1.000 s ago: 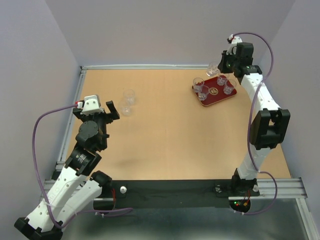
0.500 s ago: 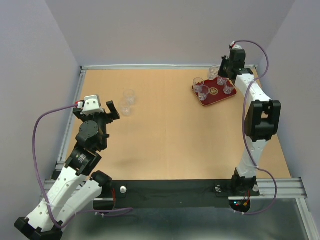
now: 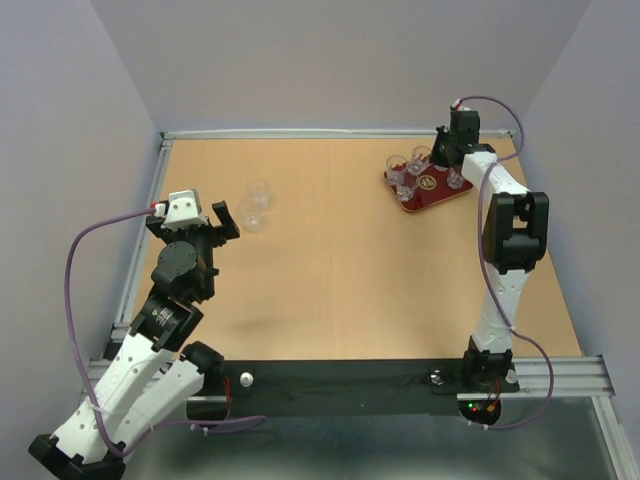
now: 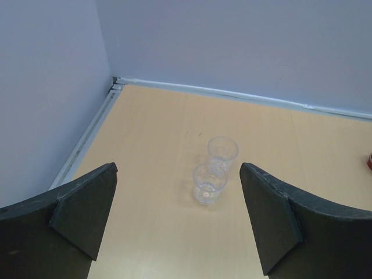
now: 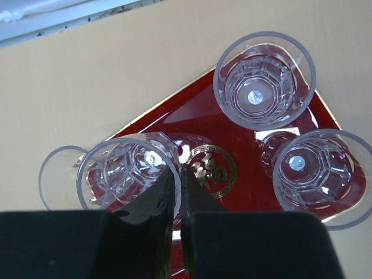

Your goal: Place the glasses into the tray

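Note:
My right gripper will next lower the still hanging clear glass onto the tray's bottom beside the pale emblem and release the glass's rim.
The dark-red tray (image 3: pixel 430 196) lies at the far right of the table. My right gripper (image 3: pixel 436 160) is over it, shut on the rim of a clear glass (image 5: pixel 125 171), with one finger inside and one outside. The wrist view (image 5: pixel 177 168) shows this glass just above the tray (image 5: pixel 192 110), next to the pale emblem (image 5: pixel 210 168). Two glasses (image 5: pixel 264 78) (image 5: pixel 322 171) stand in the tray and another (image 5: pixel 58 174) shows at the left edge. Two glasses (image 3: pixel 259 190) (image 3: pixel 254 218) stand on the table in front of my open, empty left gripper (image 3: pixel 226 214), also in its wrist view (image 4: pixel 223 152) (image 4: pixel 209 183).
A metal rail (image 3: pixel 165 170) runs along the left and far table edges, with walls close behind. The right arm's cable (image 3: pixel 500 105) loops above the tray corner. Bare wood lies between the two groups of glasses.
My right gripper has carried its glass from beyond the tray's far edge to over the tray, forward to the near side and lower. The left arm and the two table glasses have not moved.

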Controlling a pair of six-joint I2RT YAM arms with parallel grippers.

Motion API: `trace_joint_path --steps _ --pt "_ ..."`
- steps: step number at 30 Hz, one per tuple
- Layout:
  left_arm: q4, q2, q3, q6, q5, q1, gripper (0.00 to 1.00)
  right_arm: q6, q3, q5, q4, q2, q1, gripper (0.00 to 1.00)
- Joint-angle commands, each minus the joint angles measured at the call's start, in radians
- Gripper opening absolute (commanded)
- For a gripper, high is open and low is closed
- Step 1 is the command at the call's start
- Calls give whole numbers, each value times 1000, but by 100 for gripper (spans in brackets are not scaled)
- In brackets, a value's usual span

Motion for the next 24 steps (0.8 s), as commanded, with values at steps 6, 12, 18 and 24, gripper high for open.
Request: trace_joint_path --steps 6,12,18,24 --pt "48 2 -14 13 -4 3 99 10 38 -5 66 39 -3 3" --pt "48 6 -14 13 -4 3 99 5 66 -13 65 70 -4 10" --pt "48 8 -16 13 -7 3 99 -6 90 -11 65 92 -4 18" --pt "48 16 -16 14 -9 3 99 -12 126 -13 63 108 -3 41"
